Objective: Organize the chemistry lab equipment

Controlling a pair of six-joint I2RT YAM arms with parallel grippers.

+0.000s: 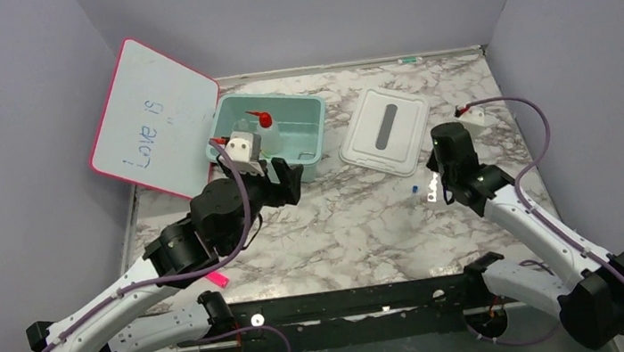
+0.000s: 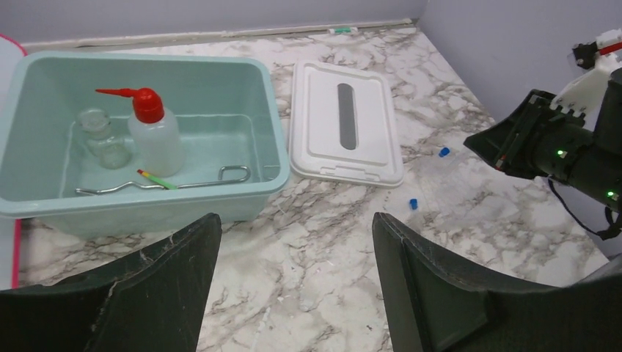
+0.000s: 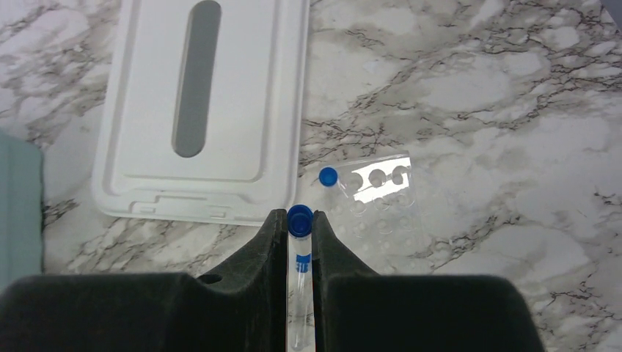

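The open hole of the clear rack is below the vial in my right gripper, beside the standing vial. I will next lower the held vial into that hole and let go.
A clear squeeze bottle point(image 2: 156, 138) with a red nozzle stands in the teal bin point(image 2: 265, 88), beside a small glass flask point(image 2: 103, 140). Metal tongs point(image 2: 183, 183) and a thin red-tipped tool point(image 2: 155, 178) lie on the bin floor. My left gripper point(image 2: 293, 231) is open and empty above the marble just in front of the bin; it shows in the top view point(image 1: 287, 179) too. My right gripper point(image 3: 299, 214) is shut on a clear vial point(image 3: 301, 257) with a blue cap, just right of the lid. A second blue-capped vial point(image 3: 328, 175) stands at a clear rack point(image 3: 381, 205).
A white lid point(image 1: 384, 129) lies flat right of the bin point(image 1: 315, 140). A pink-edged whiteboard point(image 1: 153, 116) leans on the left wall. A pink highlighter point(image 1: 216, 278) lies near the left arm.
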